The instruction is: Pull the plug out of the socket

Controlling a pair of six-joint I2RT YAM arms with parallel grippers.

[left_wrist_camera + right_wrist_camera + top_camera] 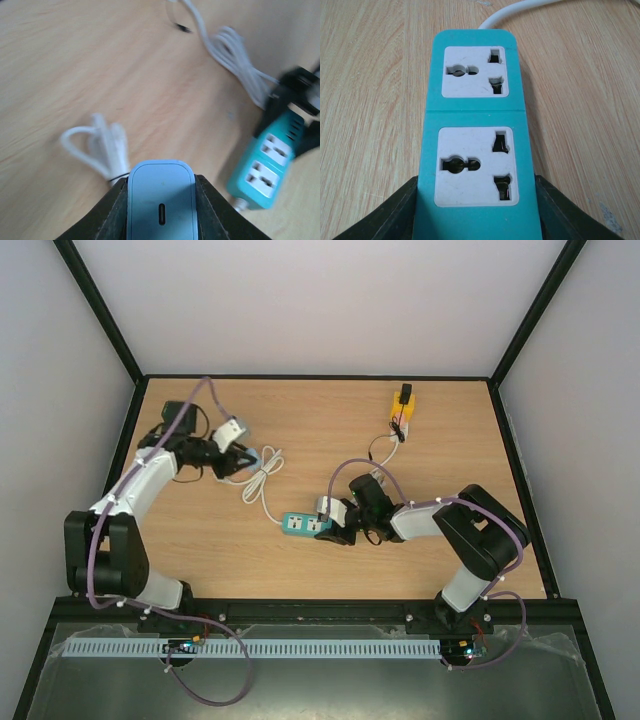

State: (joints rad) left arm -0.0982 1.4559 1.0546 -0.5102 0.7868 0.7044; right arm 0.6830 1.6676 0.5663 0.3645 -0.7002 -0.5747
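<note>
My left gripper will go down to the left in the top view and release the adapter (161, 200) onto the tabletop below.
My left gripper (243, 458) is shut on a light-blue plug adapter (161, 200) and holds it at the table's left, well apart from the socket strip. The adapter fills the space between the dark fingers (112, 215) in the left wrist view. My right gripper (333, 528) is shut on the near end of the teal socket strip (305, 524), which lies flat on the table. In the right wrist view the strip (475, 100) shows two white sockets, both with nothing plugged in. The strip also shows in the left wrist view (267, 162).
The strip's white cable (262, 480) lies coiled between the two grippers. A white cable bundle (107, 145) lies just ahead of the left fingers. A yellow block with a black part on top (402, 408) and thin wires sits at the back right.
</note>
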